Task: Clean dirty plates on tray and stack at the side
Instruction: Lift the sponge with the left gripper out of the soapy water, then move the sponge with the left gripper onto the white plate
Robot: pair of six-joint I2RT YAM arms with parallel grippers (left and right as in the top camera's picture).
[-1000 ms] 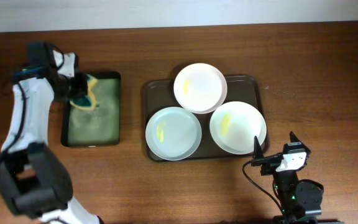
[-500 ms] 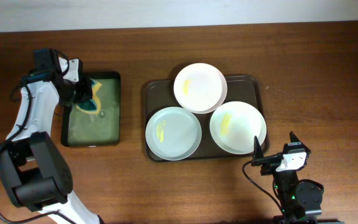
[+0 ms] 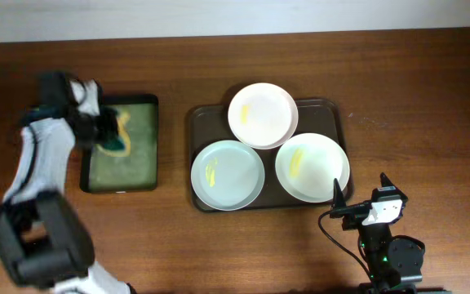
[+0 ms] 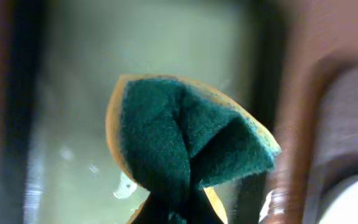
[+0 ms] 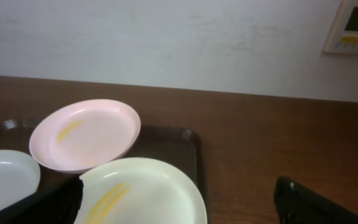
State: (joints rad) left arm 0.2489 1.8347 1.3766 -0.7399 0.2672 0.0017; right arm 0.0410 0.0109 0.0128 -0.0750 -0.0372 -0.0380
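I will move my left gripper down and to the right in the overhead view, onto the plate nearest the small black tray, because the yellow smear on that plate needs wiping.
Three white plates lie on the dark brown tray (image 3: pixel 337 114): a back plate (image 3: pixel 262 114), a front left plate (image 3: pixel 228 175) and a front right plate (image 3: pixel 312 167), each with a yellow smear. My left gripper (image 3: pixel 108 131) is shut on a green and yellow sponge (image 4: pixel 185 143), held over the small black tray (image 3: pixel 141 167) with the greenish inside. My right gripper (image 3: pixel 359 200) is open and empty, near the table's front edge, just in front of the front right plate (image 5: pixel 142 193). The back plate (image 5: pixel 86 134) also shows in the right wrist view.
The small black tray stands left of the brown tray. Bare wooden table lies right of the brown tray (image 5: pixel 191 149) and along the back. A white wall runs behind the table.
My left gripper has shifted the sponge slightly toward the front of the small tray. The right arm and plates have not moved.
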